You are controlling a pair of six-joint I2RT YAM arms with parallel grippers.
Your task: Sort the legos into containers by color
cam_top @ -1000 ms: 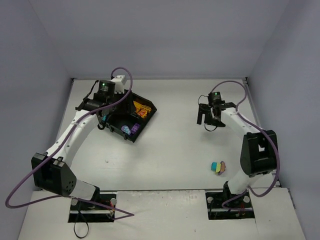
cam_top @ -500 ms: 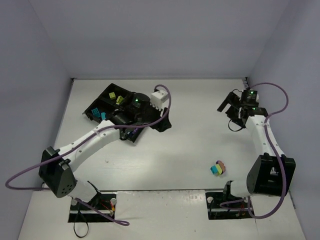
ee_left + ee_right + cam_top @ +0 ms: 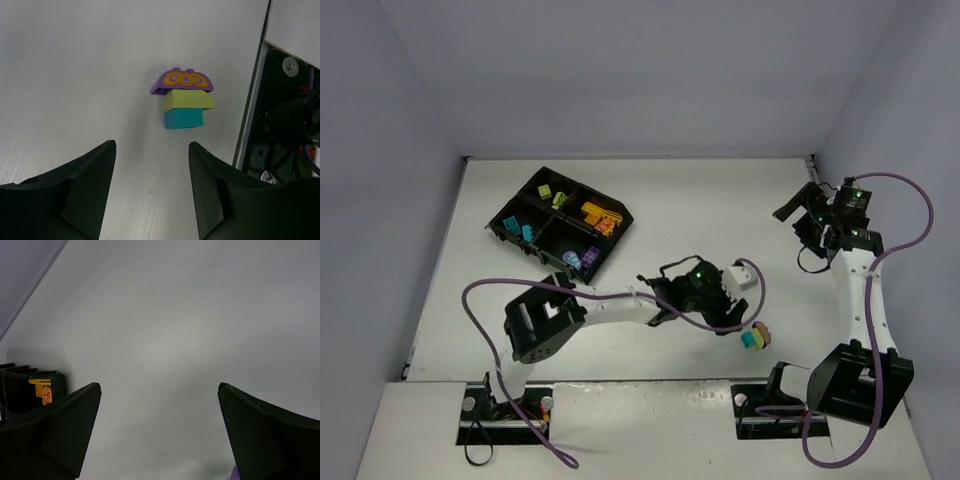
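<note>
The teal brick is at the end of the stack that faces my left gripper, so the gripper will next lower toward the right in the top view, and its open fingers will go around the brick.
A stack of three bricks lies on the table at the near right: in the left wrist view a purple patterned brick, a lime green one and a teal one. My left gripper is open and empty, just short of the stack and pointing at it. My right gripper is open and empty over bare table at the far right. The black tray at the far left holds lime green, teal, orange and purple bricks, each colour in its own compartment.
The right arm's base plate stands close beside the stack, on its right in the left wrist view. The tray's corner with an orange brick shows at the left edge of the right wrist view. Grey walls close in the table.
My left arm has swung from over the tray across the table to the brick stack. My right arm has drawn back toward the far right wall. The stack has not moved.
</note>
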